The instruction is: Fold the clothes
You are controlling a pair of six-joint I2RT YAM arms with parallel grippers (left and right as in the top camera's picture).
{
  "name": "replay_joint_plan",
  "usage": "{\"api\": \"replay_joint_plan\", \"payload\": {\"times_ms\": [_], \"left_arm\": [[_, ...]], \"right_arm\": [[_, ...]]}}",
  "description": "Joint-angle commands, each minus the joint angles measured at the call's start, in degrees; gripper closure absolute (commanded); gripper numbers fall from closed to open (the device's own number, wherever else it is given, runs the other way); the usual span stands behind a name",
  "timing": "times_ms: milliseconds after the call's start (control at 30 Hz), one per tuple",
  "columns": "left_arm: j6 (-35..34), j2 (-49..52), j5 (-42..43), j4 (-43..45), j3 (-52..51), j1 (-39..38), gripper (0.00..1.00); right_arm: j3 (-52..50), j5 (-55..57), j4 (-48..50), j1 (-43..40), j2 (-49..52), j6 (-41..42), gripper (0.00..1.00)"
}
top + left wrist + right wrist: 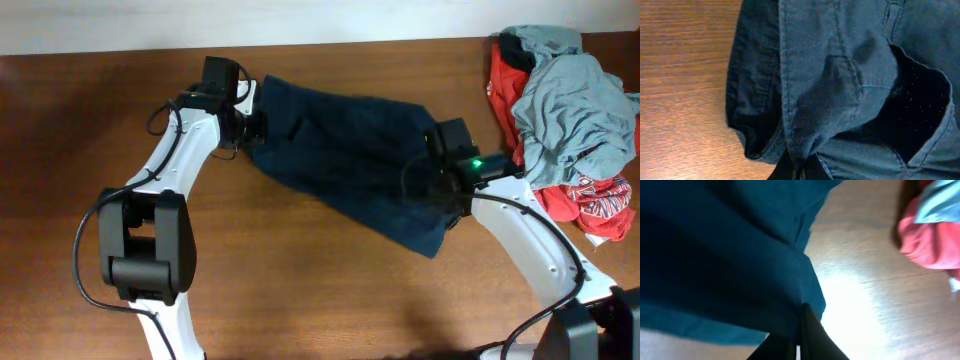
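I will next move my right gripper slightly down and away from the clothes pile and open to release the shorts' pinched end (441,212), since the shorts (350,155) already stretch between both grippers.
A dark blue pair of shorts (350,155) lies stretched across the middle of the wooden table. My left gripper (248,128) is shut on the shorts' waistband at their left end; the left wrist view shows the seamed band (805,100) pinched between my fingers (801,172). My right gripper (440,180) is shut on the shorts' right end; in the right wrist view the blue cloth (725,255) hangs from my closed fingers (799,340) above the table.
A pile of clothes, grey (570,95) over red (590,200), sits at the table's far right, near my right arm. The red cloth also shows in the right wrist view (930,240). Bare wood lies in front of and left of the shorts.
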Motion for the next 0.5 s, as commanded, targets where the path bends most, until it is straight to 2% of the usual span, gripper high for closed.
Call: {"api": "replay_joint_plan", "payload": {"times_ms": [0,133,267,367,467], "left_arm": [[0.92,0.59,-11.21,1.07,0.42,4.55,0.99],[0.90,0.59,-11.21,1.07,0.42,4.55,1.00],[0.92,0.59,-11.21,1.03,0.42,4.68,0.99],[0.90,0.59,-11.19,0.81,0.42,5.14,0.99],[0.92,0.59,-11.21,0.35,0.42,5.75,0.99]], "right_arm": [[0.24,20.06,0.63,-3.54,-1.51,3.43,0.96],[0.61,26.53,4.87,-3.54,-1.51,5.01,0.96],[1.14,26.38,4.39,-3.10,-1.51,6.23,0.96],[1.14,21.38,1.77,-2.71,-1.46,6.19,0.96],[0.74,10.38,-1.99,-2.86,-1.36,6.12,0.96]]}}
